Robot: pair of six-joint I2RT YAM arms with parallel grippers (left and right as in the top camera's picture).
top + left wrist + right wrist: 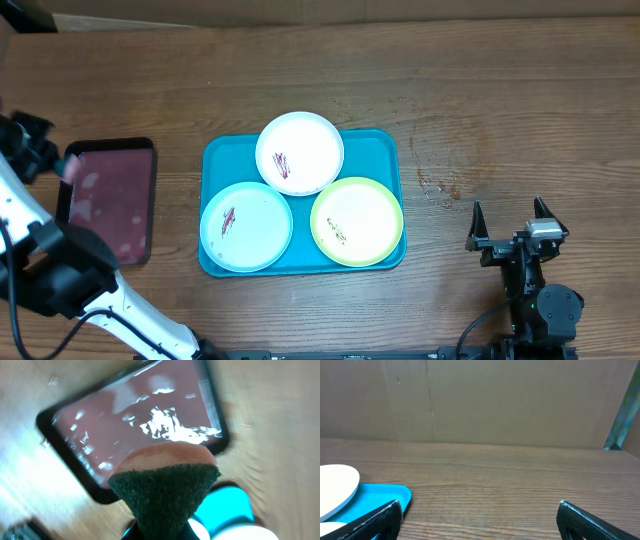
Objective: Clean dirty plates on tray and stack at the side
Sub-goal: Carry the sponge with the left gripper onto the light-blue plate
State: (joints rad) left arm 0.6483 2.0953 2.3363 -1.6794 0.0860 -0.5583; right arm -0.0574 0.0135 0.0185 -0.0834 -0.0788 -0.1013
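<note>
The smeared light blue plate (261, 227) lies to the right of my left gripper in the overhead view, so I should carry the sponge across, lower it there and release.
The teal tray (226, 160) lies mid-table with three smeared plates on it: a white plate (299, 152) at the back, a light blue plate (245, 226) front left, a yellow-green plate (357, 221) front right. My left gripper (55, 163) hovers over the far end of the maroon tray, shut on a sponge (165, 485) whose dark green scouring face shows in the lower middle of the left wrist view, above the gripper (160, 532). The right gripper (510, 222) rests right of the tray, open and holding nothing. In the right wrist view its gripper (480, 520) frames bare wood, with the tray corner (382, 495) and white plate (335, 487) at left.
A smaller black-rimmed maroon tray (105, 200), wet and glinting (135, 425), sits left of the teal tray. Small dark crumbs or stains (440, 185) mark the wood right of the teal tray. A cardboard wall (480, 400) stands behind the table.
</note>
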